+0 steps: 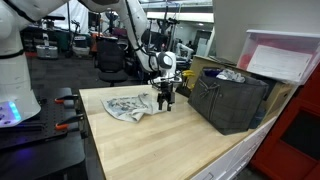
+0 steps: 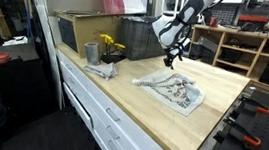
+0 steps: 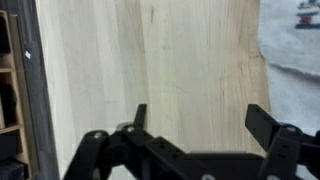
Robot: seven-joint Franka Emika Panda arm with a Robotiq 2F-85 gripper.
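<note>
My gripper moves back toward my base next, to the right in the wrist view, onto the cloth's raised fold (image 1: pixel 147 99), since only bare wood lies between its spread fingers.
My gripper (image 1: pixel 166 101) hangs open just above the wooden tabletop (image 1: pixel 170 140), right beside the edge of a crumpled white patterned cloth (image 1: pixel 128 104). In an exterior view the gripper (image 2: pixel 169 60) stands behind the cloth (image 2: pixel 177 92), apart from it. In the wrist view the gripper (image 3: pixel 200 115) has its two dark fingers spread wide over bare wood, nothing between them, and the cloth (image 3: pixel 292 60) shows at the right edge.
A dark bin (image 1: pixel 232 98) with items inside stands at the table's far side, the same bin (image 2: pixel 99 31) seen in both exterior views. A grey cup (image 2: pixel 91 52), yellow flowers (image 2: pixel 110 46) and a folded grey rag (image 2: pixel 100 69) sit near it.
</note>
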